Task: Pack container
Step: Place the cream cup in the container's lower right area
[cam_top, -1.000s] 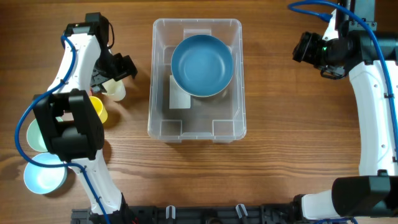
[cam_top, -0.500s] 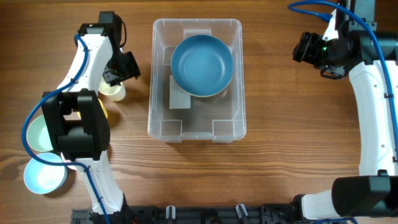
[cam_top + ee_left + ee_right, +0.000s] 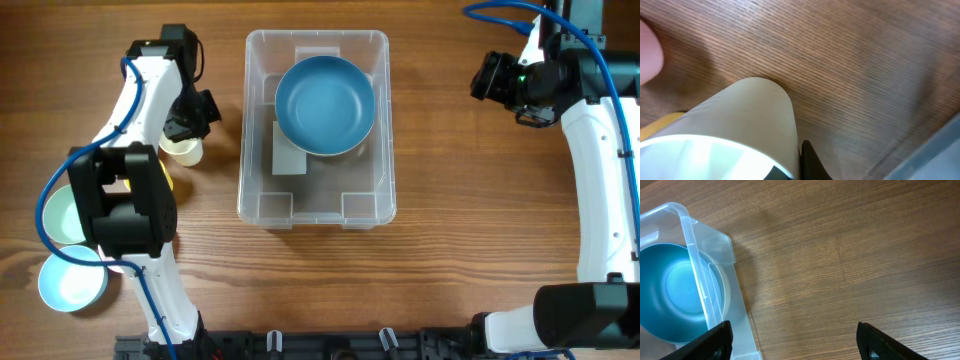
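The blue bowl takes up the container's far half, so the left gripper next needs to lift over the container's side, go down into the container's near corner toward the right gripper, and release.
The container (image 3: 386, 185), a large clear bin, stands mid-table with a blue bowl (image 3: 325, 105) in its far half. Left of it, my left gripper (image 3: 187, 128) is shut on the rim of a small cream cup (image 3: 183, 151). In the left wrist view the cream cup (image 3: 747, 120) fills the lower left, and my left gripper (image 3: 792, 171) pinches its wall, one black finger (image 3: 812, 162) outside and one inside. My right gripper (image 3: 492, 78) hangs open to the right of the container. In the right wrist view my right gripper (image 3: 797, 345) holds nothing, with the container's rim (image 3: 690, 230) and the blue bowl (image 3: 675, 295) at the left.
A yellow cup (image 3: 166, 181) sits just beside the cream cup, half hidden by my left arm. A pale green bowl (image 3: 55, 215) and a light blue bowl (image 3: 72, 285) lie at the near left. Bare wood lies under the right gripper.
My left gripper went from wide open to shut on the cream cup's rim, after shifting slightly right towards it. The right arm has not moved.
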You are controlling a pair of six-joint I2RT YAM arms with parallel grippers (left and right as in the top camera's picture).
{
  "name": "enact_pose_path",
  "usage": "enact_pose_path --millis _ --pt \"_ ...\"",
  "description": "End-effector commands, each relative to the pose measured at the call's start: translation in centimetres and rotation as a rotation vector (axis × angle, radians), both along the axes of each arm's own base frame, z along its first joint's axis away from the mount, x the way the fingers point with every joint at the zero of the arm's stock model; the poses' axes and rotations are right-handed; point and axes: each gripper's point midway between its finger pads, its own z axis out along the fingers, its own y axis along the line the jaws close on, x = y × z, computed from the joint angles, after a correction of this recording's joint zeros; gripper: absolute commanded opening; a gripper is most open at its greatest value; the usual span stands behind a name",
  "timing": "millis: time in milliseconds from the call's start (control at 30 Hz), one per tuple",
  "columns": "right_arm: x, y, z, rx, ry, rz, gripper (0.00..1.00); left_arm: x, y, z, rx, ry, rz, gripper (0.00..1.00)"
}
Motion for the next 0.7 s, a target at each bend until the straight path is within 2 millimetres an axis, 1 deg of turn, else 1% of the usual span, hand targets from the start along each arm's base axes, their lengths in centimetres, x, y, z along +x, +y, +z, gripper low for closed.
enact_pose_path --millis 0,33,67,100,133,167,200,233,300,333,433,467,533,600,667 --pt "0.0 0.2 -0.5 -0.001 0.012 0.036 0.80 2.4 -1.3 8.8 0.014 -0.187 -0.049 0.04" --pt "0.0 0.1 -0.5 -0.008 0.012 0.031 0.80 2.4 -2.3 11.7 0.010 -0.235 -0.080 0.04" --pt "0.0 -0.9 -0.4 -0.043 0.012 -0.017 0.80 1.9 -3.7 14.9 0.006 -0.284 -0.126 0.04" --pt "-0.2 -2.2 -0.2 -0.068 0.011 -0.080 0.80 1.0 -5.5 17.2 -0.003 -0.317 -0.170 0.04" --pt "-0.4 -3.2 0.0 -0.073 0.008 -0.103 0.80 -0.1 -7.6 18.9 -0.014 -0.346 -0.223 0.04" --pt "-0.9 -4.5 0.3 -0.067 0.007 -0.143 0.81 -1.4 -10.1 20.1 -0.028 -0.364 -0.287 0.04" --pt "-1.3 -5.3 0.4 -0.057 0.011 -0.171 0.81 -2.3 -12.1 20.6 -0.042 -0.371 -0.338 0.04" --pt "-1.5 -5.8 0.4 -0.038 0.014 -0.187 0.81 -3.3 -14.5 20.7 -0.069 -0.369 -0.396 0.04" --pt "-1.9 -6.5 0.3 -0.035 0.026 -0.192 0.81 -5.4 -20.1 20.4 -0.153 -0.353 -0.502 0.04" --pt "-2.0 -6.5 0.2 -0.035 0.029 -0.192 0.81 -6.3 -22.4 20.1 -0.168 -0.348 -0.535 0.04" --pt "-2.0 -6.5 0.3 -0.036 0.028 -0.192 0.82 -9.0 -27.5 18.3 -0.229 -0.280 -0.578 0.04" --pt "-2.0 -6.5 0.2 -0.035 0.028 -0.192 0.82 -9.8 -28.8 17.6 -0.247 -0.253 -0.597 0.04" --pt "-2.0 -6.5 0.2 -0.035 0.030 -0.192 0.82 -10.9 -30.9 15.4 -0.247 -0.192 -0.628 0.04" --pt "-2.0 -6.5 0.2 -0.035 0.030 -0.192 0.82 -12.0 -32.6 12.8 -0.255 -0.107 -0.658 0.04" --pt "-2.0 -6.5 0.2 -0.035 0.030 -0.192 0.82 -12.8 -33.5 10.5 -0.256 -0.036 -0.666 0.04"
